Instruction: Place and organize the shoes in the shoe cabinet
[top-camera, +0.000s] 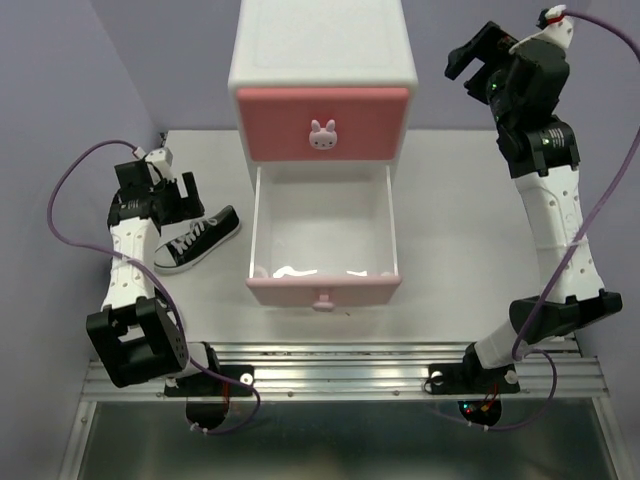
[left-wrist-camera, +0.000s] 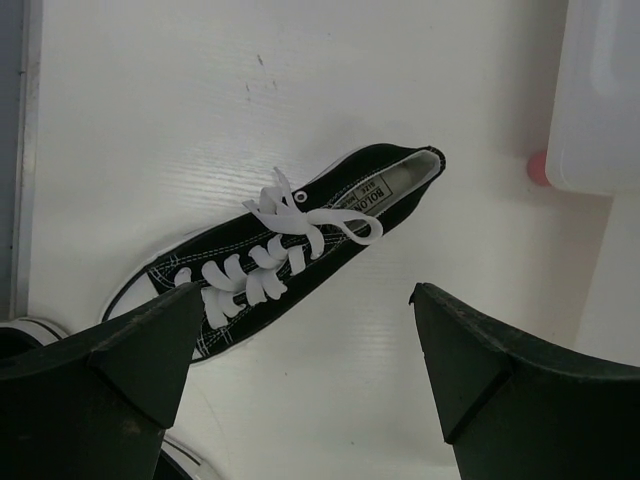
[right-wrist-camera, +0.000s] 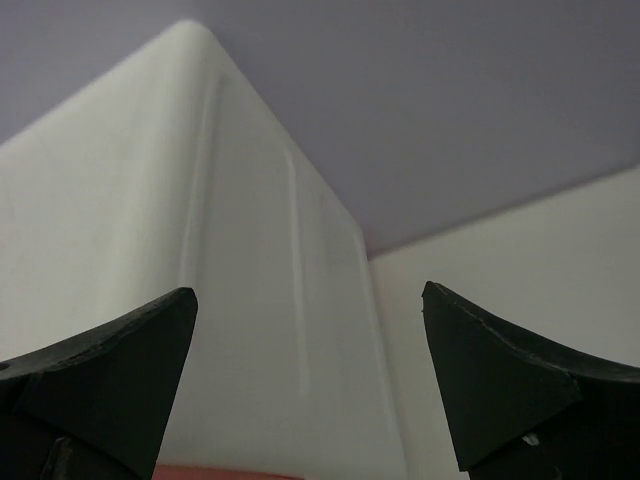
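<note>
My left gripper is still too far out for the second black shoe (left-wrist-camera: 25, 330), which lies back from it. Next it needs to draw back, turn and lower its open fingers onto that shoe.
One black sneaker (top-camera: 197, 240) with white laces lies on the table left of the shoe cabinet (top-camera: 322, 50). My left gripper (top-camera: 172, 205) hovers above it, open and empty. In the left wrist view the sneaker (left-wrist-camera: 290, 240) lies diagonally just beyond the open left gripper (left-wrist-camera: 305, 295). The sole edge of a second black shoe (left-wrist-camera: 25, 330) shows at the lower left. The upper drawer (top-camera: 322, 122) is shut. The pale pink lower drawer (top-camera: 323, 290) is pulled out and empty. My right gripper (top-camera: 468, 72) is open and raised beside the cabinet's right side (right-wrist-camera: 200, 300). The orange shoes are out of view.
Purple walls (top-camera: 60, 100) close in the table at the left and back. A metal rail (top-camera: 340, 365) runs along the near edge under the arm bases. The open drawer's corner (left-wrist-camera: 600, 90) shows at the right of the left wrist view.
</note>
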